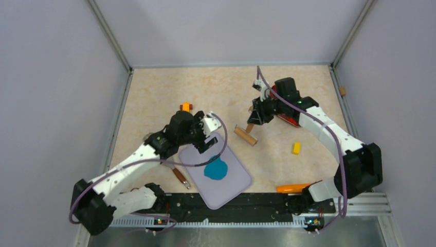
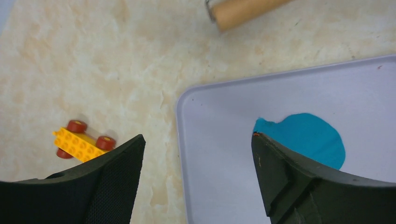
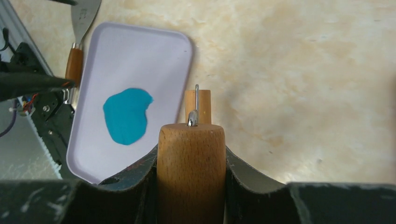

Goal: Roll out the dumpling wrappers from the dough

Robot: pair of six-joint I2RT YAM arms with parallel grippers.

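My left gripper lowers next onto the mat's far edge near the mat's corner (image 2: 180, 140). That edge runs below it, between its wide-open fingers.
The dough (image 1: 216, 169) is a flattened teal-blue patch on the lavender mat (image 1: 234, 180). No dumpling wrappers show in any view. My left gripper (image 1: 205, 141) hangs open over the mat's far edge, near the far right corner. In the left wrist view its jaws (image 2: 198, 137) stand wide apart with nothing between them, over the mat's edge (image 2: 224, 116), with the dough (image 2: 308, 137) by the right finger. My right gripper (image 1: 255, 117) is shut on the wooden roller's handle (image 3: 191, 163). The roller's head (image 1: 246, 136) rests on the table beyond the mat (image 3: 135, 56) and the dough (image 3: 125, 115).
A yellow toy block with red wheels (image 1: 185, 107) (image 2: 81, 142) lies behind the left gripper. A wooden-handled spatula (image 1: 180, 177) (image 3: 74, 60) lies left of the mat. A small yellow brick (image 1: 296, 148) and an orange piece (image 1: 293, 188) lie at the right. Walls enclose the table.
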